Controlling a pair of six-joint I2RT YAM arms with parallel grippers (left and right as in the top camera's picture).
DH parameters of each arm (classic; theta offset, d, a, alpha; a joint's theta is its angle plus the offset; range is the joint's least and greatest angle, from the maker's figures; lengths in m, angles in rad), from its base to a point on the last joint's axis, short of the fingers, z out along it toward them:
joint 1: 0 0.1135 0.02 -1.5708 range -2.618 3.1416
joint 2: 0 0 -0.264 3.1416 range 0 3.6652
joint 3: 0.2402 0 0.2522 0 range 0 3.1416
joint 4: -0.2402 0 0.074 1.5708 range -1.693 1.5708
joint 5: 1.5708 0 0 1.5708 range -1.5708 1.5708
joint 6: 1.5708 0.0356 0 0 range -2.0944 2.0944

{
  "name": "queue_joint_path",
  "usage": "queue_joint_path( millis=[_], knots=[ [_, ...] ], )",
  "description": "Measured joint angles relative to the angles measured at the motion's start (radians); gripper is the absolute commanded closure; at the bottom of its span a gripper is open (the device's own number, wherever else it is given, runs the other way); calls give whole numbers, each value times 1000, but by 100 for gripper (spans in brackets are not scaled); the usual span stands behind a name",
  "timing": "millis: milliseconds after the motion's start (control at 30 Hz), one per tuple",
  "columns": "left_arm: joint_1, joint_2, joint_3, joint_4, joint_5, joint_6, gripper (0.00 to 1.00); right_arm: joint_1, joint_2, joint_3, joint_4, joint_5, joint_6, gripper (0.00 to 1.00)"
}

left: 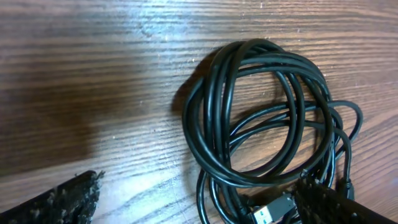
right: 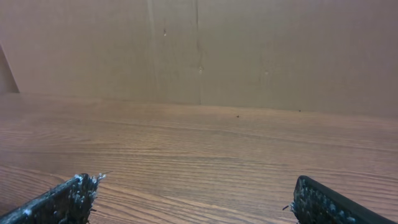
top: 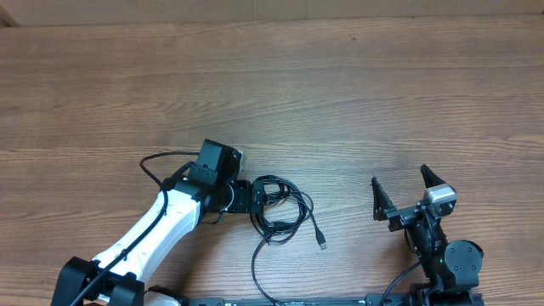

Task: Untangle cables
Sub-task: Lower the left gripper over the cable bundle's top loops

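The bunched cable pieces at the side of the coil lie to the right of my left gripper in the overhead view, so I will move it that way next and turn it to straddle them.
The cables lie as one loose black coil on the wood table, with a USB plug trailing to the right. My left gripper is open, low over the coil's left side. In the left wrist view the cables loop ahead of the left gripper, some strands and a USB plug lying between the fingers, beside the right finger. My right gripper stands open, well right of the coil. In the right wrist view the right gripper has only bare table between its fingers.
One cable tail runs from the coil toward the table's front edge. A brown cardboard wall stands at the far side of the table.
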Motion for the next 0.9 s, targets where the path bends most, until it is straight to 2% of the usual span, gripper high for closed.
queue_joint_path(
  millis=[100, 300, 600, 900],
  knots=[
    [-2, 0, 3, -33, -17, -60, 0, 0, 0, 0, 0, 0, -1, 0],
    [-56, 0, 10, -123, -137, -254, 0, 0, 0, 0, 0, 0, -1, 0],
    [-188, 0, 63, -111, -220, -399, 0, 0, 0, 0, 0, 0, -1, 0],
    [-231, 0, 94, -18, -238, -522, 0, 0, 0, 0, 1, 0, 0, 0]
  ],
)
